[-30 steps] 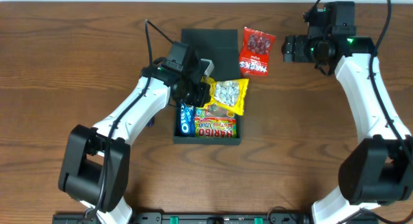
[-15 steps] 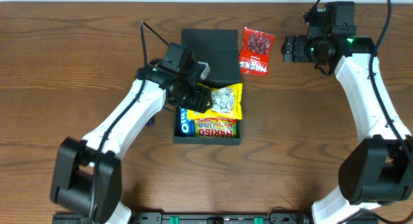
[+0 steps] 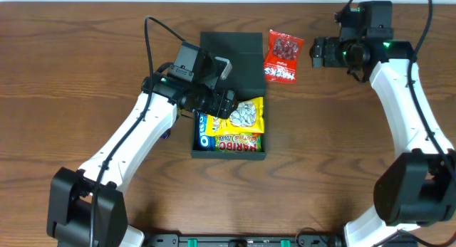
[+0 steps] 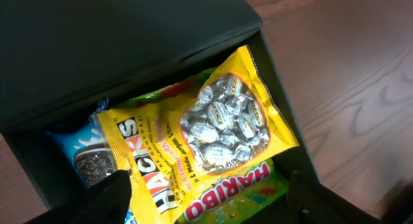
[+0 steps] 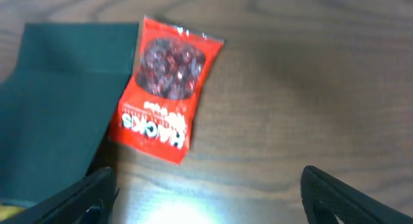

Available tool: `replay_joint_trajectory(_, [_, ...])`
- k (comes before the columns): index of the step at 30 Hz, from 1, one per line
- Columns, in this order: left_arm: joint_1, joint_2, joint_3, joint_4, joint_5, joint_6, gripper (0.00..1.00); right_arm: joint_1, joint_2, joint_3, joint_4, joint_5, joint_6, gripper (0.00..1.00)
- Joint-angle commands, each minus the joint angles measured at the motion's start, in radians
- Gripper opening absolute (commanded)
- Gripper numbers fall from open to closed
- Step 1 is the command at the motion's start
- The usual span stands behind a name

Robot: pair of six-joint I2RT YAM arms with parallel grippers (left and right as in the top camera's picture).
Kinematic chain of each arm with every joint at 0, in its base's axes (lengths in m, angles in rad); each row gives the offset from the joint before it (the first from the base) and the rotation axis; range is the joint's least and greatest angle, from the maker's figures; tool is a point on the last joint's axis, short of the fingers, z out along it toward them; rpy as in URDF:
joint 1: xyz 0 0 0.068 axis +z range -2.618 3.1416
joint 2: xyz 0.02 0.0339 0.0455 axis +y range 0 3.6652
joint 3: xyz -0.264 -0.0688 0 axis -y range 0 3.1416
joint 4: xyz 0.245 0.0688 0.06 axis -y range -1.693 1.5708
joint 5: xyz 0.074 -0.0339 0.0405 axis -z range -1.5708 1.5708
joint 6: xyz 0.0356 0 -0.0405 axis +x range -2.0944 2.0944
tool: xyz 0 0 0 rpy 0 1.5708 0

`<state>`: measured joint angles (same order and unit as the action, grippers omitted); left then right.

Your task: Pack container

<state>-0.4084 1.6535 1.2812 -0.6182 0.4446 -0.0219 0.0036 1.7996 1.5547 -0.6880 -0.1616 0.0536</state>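
My right gripper should move toward the lid next, then down onto the middle of the red Hacks packet, because that packet is still outside the container (image 3: pixel 228 156).
The dark container (image 3: pixel 228 156) sits mid-table with its flap lid (image 3: pixel 231 48) folded back. Inside lie a yellow Hacks packet (image 3: pixel 246 116) on top, a Haribo packet (image 3: pixel 239 142) and a blue Oreo pack (image 3: pixel 206 130). My left gripper (image 3: pixel 226 103) hovers open over the box's left part. In the left wrist view its fingers (image 4: pixel 110 198) straddle the yellow packet (image 4: pixel 206 133) and Haribo packet (image 4: pixel 239 192), holding nothing. A red Hacks packet (image 3: pixel 283 57) lies on the table right of the lid. My right gripper (image 3: pixel 317 53) stands open beside it, with the red packet (image 5: pixel 164 88) ahead of the open jaws.
A wooden table (image 3: pixel 342 169) surrounds the box. The lid (image 5: pixel 51 108) lies flat just left of the red packet. A black cable (image 3: pixel 160 33) loops above the left arm.
My left gripper opened and let go of the yellow packet, which now lies inside the container. The left arm has drawn back up and to the left. The right arm stayed put.
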Motion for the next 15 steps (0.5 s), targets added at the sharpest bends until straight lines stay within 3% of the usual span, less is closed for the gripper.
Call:
replay_joint_trajectory(1, [0.002,0.0,-0.003,0.006,-0.006,0.006,0.83,0.003,-0.003,0.003,0.058,-0.04,0.012,0.92])
replay_joint_trajectory(6, [0.002,0.0,-0.003,0.006,-0.006,0.006,0.83,0.061,0.069,0.003,0.205,-0.052,0.033,0.89])
replay_joint_trajectory(10, [0.002,0.0,-0.003,0.006,-0.006,-0.005,0.84,0.111,0.174,0.003,0.34,-0.049,0.174,0.89])
replay_joint_trajectory(15, [0.002,0.0,-0.003,0.006,-0.006,-0.009,0.84,0.161,0.278,0.003,0.399,0.02,0.179,0.91])
